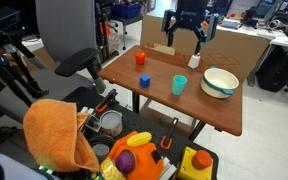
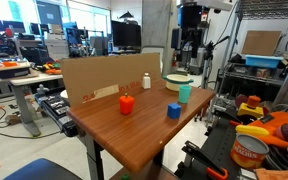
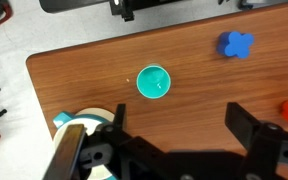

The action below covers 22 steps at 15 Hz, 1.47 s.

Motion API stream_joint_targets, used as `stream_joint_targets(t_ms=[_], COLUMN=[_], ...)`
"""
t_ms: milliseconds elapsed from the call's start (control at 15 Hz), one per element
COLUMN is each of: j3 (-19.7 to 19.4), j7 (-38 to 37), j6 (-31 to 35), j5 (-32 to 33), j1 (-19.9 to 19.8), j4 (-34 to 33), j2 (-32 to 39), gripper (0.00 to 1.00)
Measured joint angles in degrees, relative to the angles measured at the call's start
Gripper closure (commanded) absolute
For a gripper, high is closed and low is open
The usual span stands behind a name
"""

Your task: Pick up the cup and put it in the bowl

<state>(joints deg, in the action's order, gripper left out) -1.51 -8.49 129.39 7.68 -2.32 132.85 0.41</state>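
The next thing for my gripper to reach is the teal cup (image 1: 179,85) (image 3: 153,82), so it will move over there and lower its fingers around the cup.
The teal cup (image 1: 179,85) stands upright on the wooden table, also in the other exterior view (image 2: 185,93) and seen from above in the wrist view (image 3: 153,82). The cream bowl with a teal band (image 1: 220,82) sits beside it near the table's end, also visible in an exterior view (image 2: 178,82); its edge shows at the wrist view's lower left (image 3: 76,124). My gripper (image 1: 184,41) hangs open and empty high above the table, behind the cup; its fingers frame the bottom of the wrist view (image 3: 177,125).
A red-orange bell pepper (image 1: 140,58) and a blue toy (image 1: 144,81) sit on the table (image 1: 164,100), a small white bottle (image 1: 194,61) by the cardboard wall (image 1: 229,45). A toy bin (image 1: 134,150) and an office chair (image 1: 69,65) stand nearby.
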Motion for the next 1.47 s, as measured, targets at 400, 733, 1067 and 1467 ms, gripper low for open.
stream_joint_targets(t_ms=[400,733,1067,1467], j3=[-0.82,-1.18,-1.3,-1.76], j7=[-1.09,-0.94,-0.64,-0.76], j6=[-0.1,-0.32,-1.53,-4.3], j5=[2.54,3.37,4.44,4.78], j1=[0.01,0.05,0.33,1.02], j4=[-5.45,-8.11,-9.04,-11.98], j2=[10.34,16.14,19.1,22.27], gripper=[0.0,0.0,0.25,0.65])
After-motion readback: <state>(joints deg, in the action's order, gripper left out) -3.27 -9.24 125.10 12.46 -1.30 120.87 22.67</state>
